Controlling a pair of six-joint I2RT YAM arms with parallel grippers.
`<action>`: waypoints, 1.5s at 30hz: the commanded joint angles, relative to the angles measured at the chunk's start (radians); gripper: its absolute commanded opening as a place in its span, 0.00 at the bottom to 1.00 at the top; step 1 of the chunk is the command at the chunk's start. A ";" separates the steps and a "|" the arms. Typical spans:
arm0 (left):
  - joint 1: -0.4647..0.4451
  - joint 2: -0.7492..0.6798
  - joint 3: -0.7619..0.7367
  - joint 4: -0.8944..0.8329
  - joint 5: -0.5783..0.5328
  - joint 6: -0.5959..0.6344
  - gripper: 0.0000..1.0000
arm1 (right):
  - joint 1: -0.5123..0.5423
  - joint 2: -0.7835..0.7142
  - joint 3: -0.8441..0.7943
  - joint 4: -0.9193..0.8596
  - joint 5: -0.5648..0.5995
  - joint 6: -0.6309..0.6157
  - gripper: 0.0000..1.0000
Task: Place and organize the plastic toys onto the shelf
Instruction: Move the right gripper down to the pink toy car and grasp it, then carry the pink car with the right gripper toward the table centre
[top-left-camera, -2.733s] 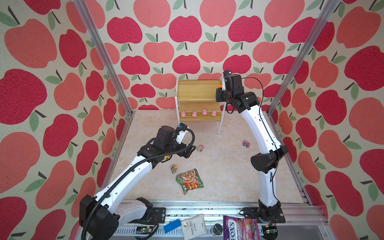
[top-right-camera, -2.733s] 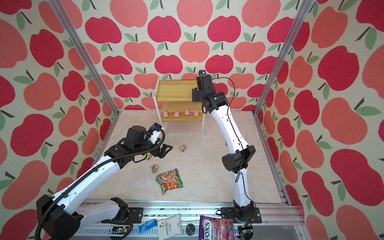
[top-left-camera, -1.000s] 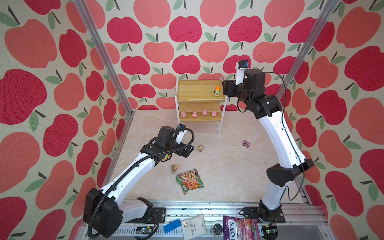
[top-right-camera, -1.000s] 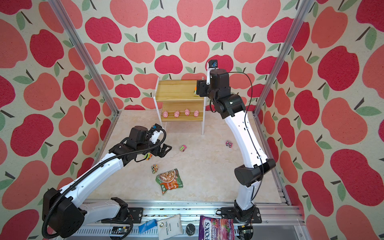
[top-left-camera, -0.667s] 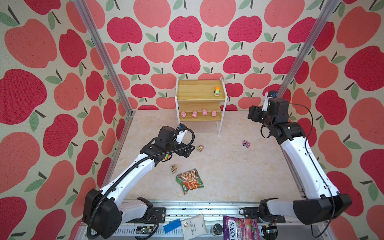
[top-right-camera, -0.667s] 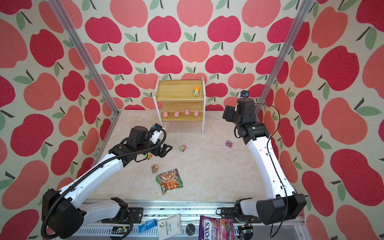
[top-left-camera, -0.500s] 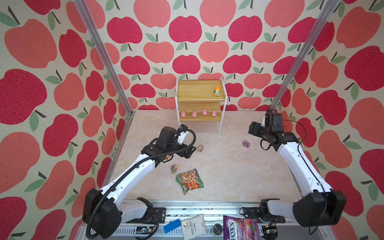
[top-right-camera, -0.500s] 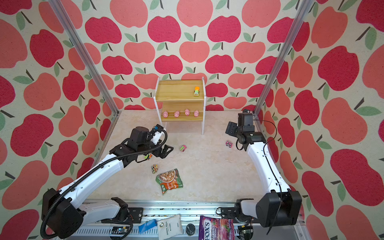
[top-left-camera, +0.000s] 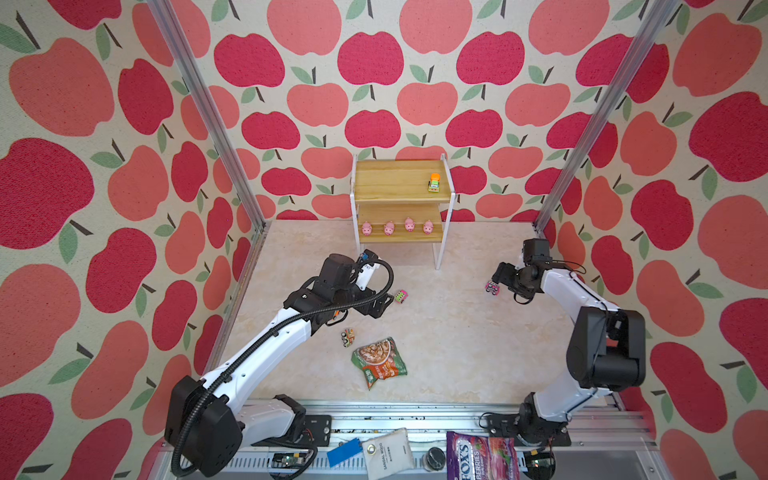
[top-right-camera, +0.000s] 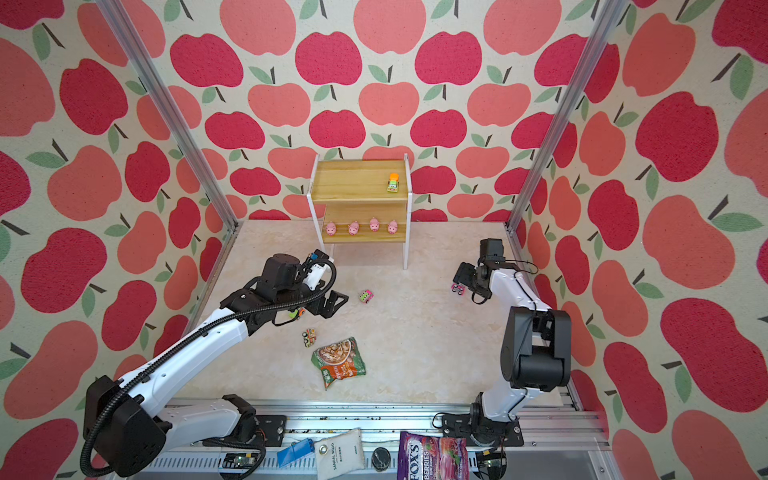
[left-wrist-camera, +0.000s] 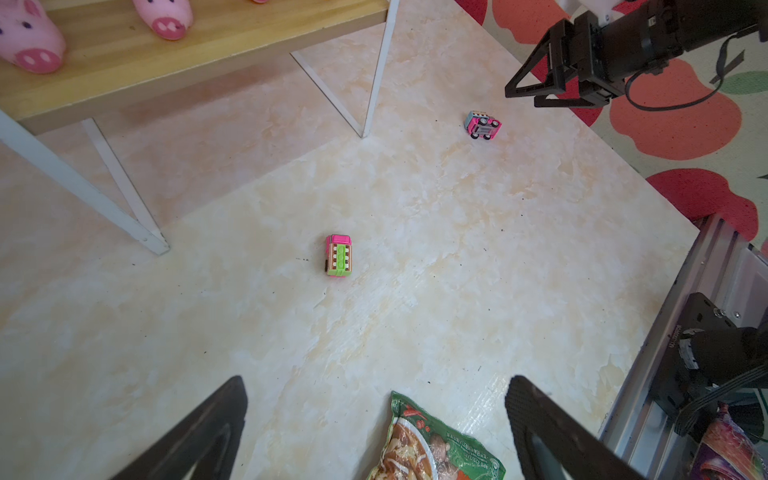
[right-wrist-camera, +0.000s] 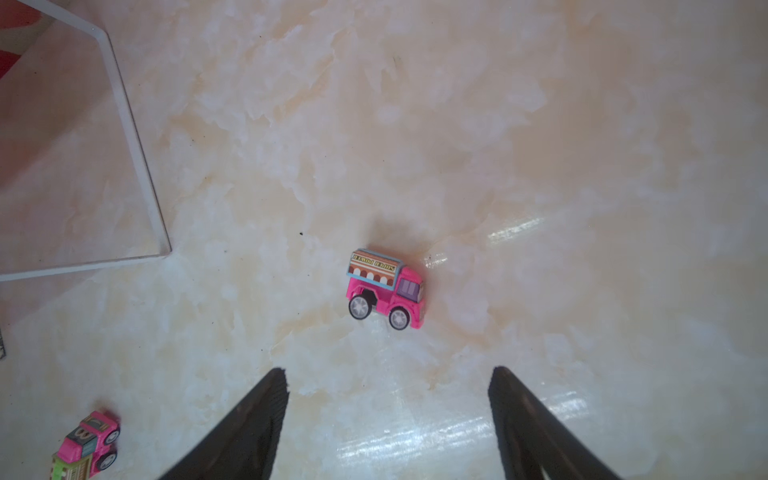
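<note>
The pink truck (top-left-camera: 492, 287) (right-wrist-camera: 386, 289) has bare floor at its cab and at its rear with room for my fingers, so my right gripper should lower over it, one open finger at each.
The shelf (top-left-camera: 390, 183) (top-right-camera: 353, 183) stands against the back wall. An orange-and-green truck (top-left-camera: 434, 183) (top-right-camera: 393, 183) sits on its top board, and several pink pigs (top-left-camera: 389, 227) (top-right-camera: 353, 227) line its lower board. On the floor a pink truck (right-wrist-camera: 386, 289) (top-left-camera: 492, 287) (top-right-camera: 457, 288) lies just ahead of my open, empty right gripper (right-wrist-camera: 388, 374) (top-left-camera: 500, 276). A pink-and-green truck (left-wrist-camera: 338, 254) (top-left-camera: 400, 296) (top-right-camera: 366, 296) lies ahead of my open, empty left gripper (left-wrist-camera: 376, 384) (top-left-camera: 380, 306). Another small truck (top-left-camera: 348, 336) (top-right-camera: 309, 336) lies on its side near the left forearm, and a green-and-orange one (top-right-camera: 296, 313) peeks from under it.
A green-and-orange snack packet (top-left-camera: 379, 361) (top-right-camera: 338, 361) (left-wrist-camera: 432, 449) lies flat toward the front. The shelf's white legs (left-wrist-camera: 370, 83) stand behind the toys. Apple-patterned walls close in three sides, and a metal rail (top-left-camera: 415, 411) with packets runs along the front.
My right arm left the orange-and-green truck on the shelf's top board, swung away and came down to hover above the floor near the pink truck. The left arm has barely moved.
</note>
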 joint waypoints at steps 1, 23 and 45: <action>-0.004 0.020 -0.003 -0.003 0.001 0.010 0.99 | -0.005 0.086 0.110 -0.020 -0.045 0.001 0.79; -0.004 0.043 0.002 -0.007 0.005 0.010 0.99 | 0.066 0.348 0.297 -0.207 0.123 0.012 0.67; -0.004 0.034 -0.002 -0.003 -0.022 0.019 0.99 | 0.225 0.116 0.089 -0.068 0.371 -0.054 0.38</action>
